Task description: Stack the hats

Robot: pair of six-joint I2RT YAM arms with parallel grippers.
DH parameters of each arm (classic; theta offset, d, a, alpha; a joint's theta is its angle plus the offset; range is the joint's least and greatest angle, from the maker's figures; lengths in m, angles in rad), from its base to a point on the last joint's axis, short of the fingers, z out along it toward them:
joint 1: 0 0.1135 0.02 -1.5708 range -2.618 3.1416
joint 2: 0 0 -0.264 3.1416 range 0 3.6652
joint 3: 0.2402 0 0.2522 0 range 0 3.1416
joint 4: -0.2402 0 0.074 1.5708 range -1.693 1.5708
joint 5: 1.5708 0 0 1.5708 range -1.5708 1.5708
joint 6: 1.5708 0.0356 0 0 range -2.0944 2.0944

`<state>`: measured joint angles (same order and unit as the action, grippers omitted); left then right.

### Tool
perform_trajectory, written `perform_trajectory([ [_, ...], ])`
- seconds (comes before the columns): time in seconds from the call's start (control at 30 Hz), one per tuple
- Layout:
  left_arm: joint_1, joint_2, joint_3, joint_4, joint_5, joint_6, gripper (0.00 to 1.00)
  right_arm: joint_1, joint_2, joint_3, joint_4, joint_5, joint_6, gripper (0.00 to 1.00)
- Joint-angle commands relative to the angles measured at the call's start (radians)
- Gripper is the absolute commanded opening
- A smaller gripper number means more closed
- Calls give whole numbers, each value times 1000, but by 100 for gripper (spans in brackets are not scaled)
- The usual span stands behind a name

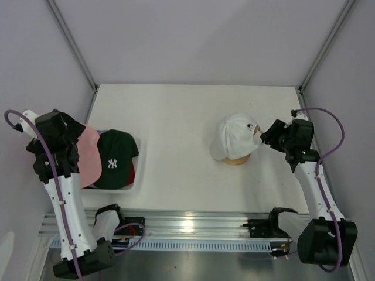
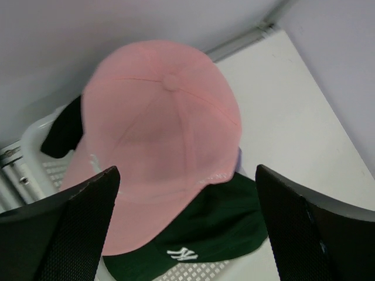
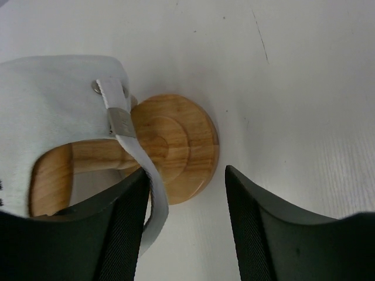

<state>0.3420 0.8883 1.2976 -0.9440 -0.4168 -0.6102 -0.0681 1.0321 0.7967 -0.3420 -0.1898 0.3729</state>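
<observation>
I will next move my open left gripper down toward the right in the top view, to the uncovered top of the dark hat beside the pink hat.
A white hat sits on the round wooden stand. In the right wrist view its rear strap hangs down over the stand and rests against my left finger's inner face. My right gripper is open at the back of the white hat, its jaws partly apart around the strap. A pink hat lies on a dark hat with a white NY logo in the basket. My left gripper hangs wide open above them, holding nothing. It shows in the top view at the far left.
The white mesh basket stands at the near left with a red hat under the dark one. A black hat shows at the basket's left edge. White walls close in the table on three sides.
</observation>
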Motion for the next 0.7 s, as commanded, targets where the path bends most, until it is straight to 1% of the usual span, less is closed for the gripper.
perform_trajectory([
  [0.0, 11, -26, -21, 102, 296, 143, 99, -6, 22, -28, 84, -2, 7, 56],
  [0.03, 9, -31, -30, 120, 362, 176, 100, -6, 28, -45, 93, -3, 14, 54],
  [0.07, -1, -31, -50, 137, 407, 228, 100, -6, 45, -53, 104, -5, 17, 49],
  [0.1, -15, -31, -53, 136, 446, 246, 98, -6, 55, -59, 118, -7, 18, 46],
  [0.13, -38, -26, -54, 129, 432, 260, 98, -6, 66, -68, 121, -4, 23, 44],
  [0.17, -93, -22, -54, 116, 421, 297, 98, -6, 78, -70, 124, -2, 24, 40],
  [0.2, -121, -15, -52, 107, 415, 312, 98, -6, 101, -73, 129, 3, 24, 37],
  [0.23, -183, 9, -49, 99, 373, 322, 98, -6, 114, -77, 136, 15, 24, 36],
  [0.33, -293, 61, -50, 74, 300, 345, 98, -6, 158, -90, 140, 36, 24, 33],
  [0.37, -354, 107, -49, 70, 246, 348, 98, -7, 166, -88, 136, 35, 23, 31],
  [0.43, -414, 161, -38, 50, 182, 349, 99, -9, 171, -88, 133, 27, 26, 31],
  [0.47, -454, 211, -31, 44, 114, 351, 100, -9, 166, -91, 135, 26, 29, 31],
  [0.57, -503, 283, -14, 19, -3, 357, 100, -9, 135, -102, 138, 33, 35, 31],
  [0.6, -508, 322, -14, 14, -20, 357, 99, -9, 129, -103, 136, 38, 35, 31],
  [0.67, -515, 350, -15, 20, -39, 356, 99, -9, 108, -103, 132, 43, 37, 32],
])
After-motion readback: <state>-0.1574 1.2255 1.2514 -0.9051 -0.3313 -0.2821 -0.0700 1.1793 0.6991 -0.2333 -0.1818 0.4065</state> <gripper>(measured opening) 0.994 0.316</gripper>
